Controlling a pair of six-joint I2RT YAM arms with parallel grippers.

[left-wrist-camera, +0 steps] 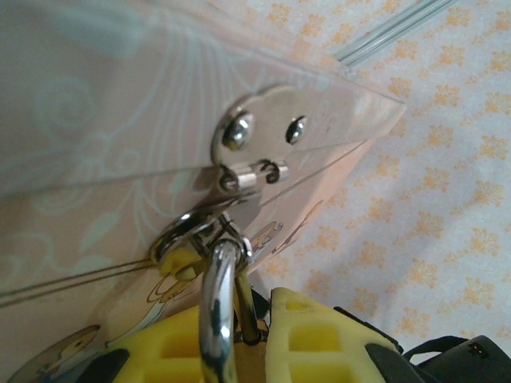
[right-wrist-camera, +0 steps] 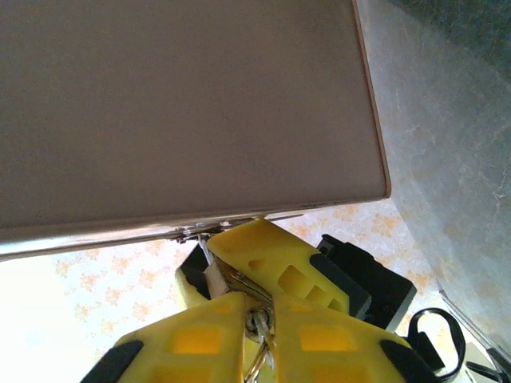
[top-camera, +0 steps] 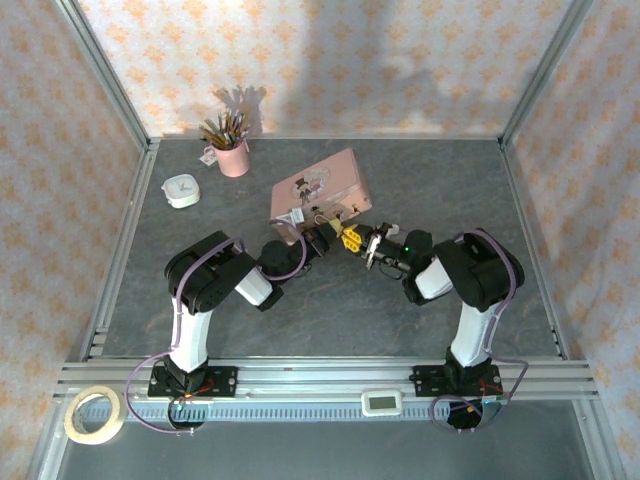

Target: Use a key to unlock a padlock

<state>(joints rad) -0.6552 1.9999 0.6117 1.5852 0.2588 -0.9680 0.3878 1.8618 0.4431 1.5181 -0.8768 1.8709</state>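
The tin's bottom [right-wrist-camera: 176,104] is tipped off the tabletop below my left gripper, so it should next lower the padlock until the tin sits flat and release the padlock's body.
The pink tin [top-camera: 320,185] is tilted up at mid-table, its hasp [left-wrist-camera: 259,132] close in the left wrist view. The padlock [top-camera: 340,236] hangs from the hasp's ring by its silvery shackle [left-wrist-camera: 215,295]. My left gripper [top-camera: 326,238] [left-wrist-camera: 243,319] is shut on the padlock's brass body [left-wrist-camera: 243,363]. From the right, my right gripper [top-camera: 367,246] [right-wrist-camera: 259,307] meets it, fingers close together on the small metal key [right-wrist-camera: 257,323] and its wire ring at the padlock's [right-wrist-camera: 238,281] end. The tin's underside [right-wrist-camera: 176,104] is above, and a left yellow finger [right-wrist-camera: 279,263] lies beside the lock.
A pink cup of pencils [top-camera: 232,150] and a small white clock [top-camera: 181,190] stand at the back left. A tape roll [top-camera: 93,415] and a white device [top-camera: 382,402] rest on the front rail. Patterned walls enclose the table.
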